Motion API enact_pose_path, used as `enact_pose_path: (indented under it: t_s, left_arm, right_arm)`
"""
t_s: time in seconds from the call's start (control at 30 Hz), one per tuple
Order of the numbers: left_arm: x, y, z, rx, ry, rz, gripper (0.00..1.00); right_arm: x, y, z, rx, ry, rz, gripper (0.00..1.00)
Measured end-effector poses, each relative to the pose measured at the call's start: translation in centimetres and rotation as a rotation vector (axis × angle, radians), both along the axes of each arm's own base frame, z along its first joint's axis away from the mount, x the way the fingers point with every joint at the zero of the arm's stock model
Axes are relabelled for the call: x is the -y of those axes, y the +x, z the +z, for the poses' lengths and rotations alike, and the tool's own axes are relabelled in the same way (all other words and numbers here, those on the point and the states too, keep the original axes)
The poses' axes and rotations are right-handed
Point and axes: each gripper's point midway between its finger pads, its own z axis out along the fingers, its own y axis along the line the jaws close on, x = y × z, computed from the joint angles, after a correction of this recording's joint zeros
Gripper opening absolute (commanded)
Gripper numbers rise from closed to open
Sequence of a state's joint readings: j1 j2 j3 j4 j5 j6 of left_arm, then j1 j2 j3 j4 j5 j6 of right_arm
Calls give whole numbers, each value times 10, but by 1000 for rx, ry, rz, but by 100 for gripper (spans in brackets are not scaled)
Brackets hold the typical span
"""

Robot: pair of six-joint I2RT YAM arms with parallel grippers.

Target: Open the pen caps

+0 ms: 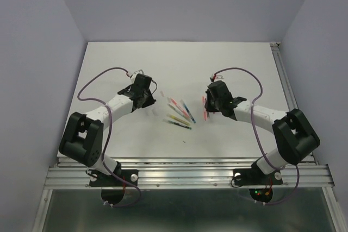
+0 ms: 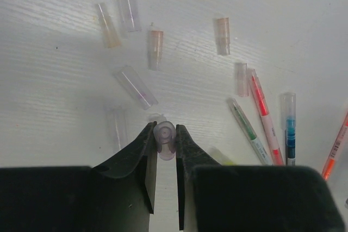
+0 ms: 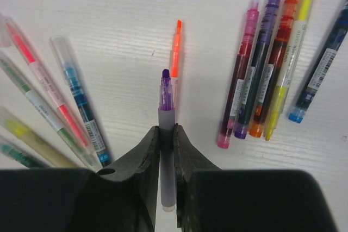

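Observation:
The purple pen's tip is bare, so my right gripper moves down and slightly toward the uncapped row next, into the free gap (image 3: 202, 94) beside the orange pen.
My left gripper (image 2: 165, 130) is shut on a short translucent purplish pen cap (image 2: 164, 144), seen end-on just above the table. Several loose pen caps lie ahead of it, among them a clear one (image 2: 126, 2), a pinkish one (image 2: 155, 48) and another clear one (image 2: 136, 86). My right gripper (image 3: 166, 130) is shut on a purple pen (image 3: 166, 99) whose bare tip points away from me. From above, the left gripper (image 1: 147, 100) and right gripper (image 1: 211, 104) stand apart on either side of the pens (image 1: 182, 113).
Several uncapped pens, pink (image 3: 239, 96), purple (image 3: 262, 69) and blue (image 3: 321, 74) among them, lie in a row right of the right gripper. An orange pen (image 3: 175, 52) lies ahead of it. Capped pens, one blue (image 3: 76, 93), fan out at its left.

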State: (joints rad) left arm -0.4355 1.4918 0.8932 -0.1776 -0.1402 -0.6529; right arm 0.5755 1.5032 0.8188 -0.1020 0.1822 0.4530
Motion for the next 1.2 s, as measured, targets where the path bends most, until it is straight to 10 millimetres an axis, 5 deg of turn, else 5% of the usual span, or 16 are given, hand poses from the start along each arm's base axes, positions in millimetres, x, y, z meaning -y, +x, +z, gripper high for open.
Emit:
enact_pose_path:
  t_s: [0.23, 0.47, 0.73, 1.2]
  left_arm:
    - [8, 16, 5, 1, 42, -11, 15]
    - [13, 22, -19, -75, 107, -15, 22]
    - [17, 22, -27, -113, 133, -31, 31]
    - [18, 20, -35, -149, 156, -36, 33]
  right_arm:
    - [14, 15, -12, -16, -59, -52, 4]
    - [22, 17, -28, -54, -101, -76, 8]
    - [26, 17, -29, -55, -116, -92, 25]
    - [28, 16, -22, -46, -112, -99, 50]
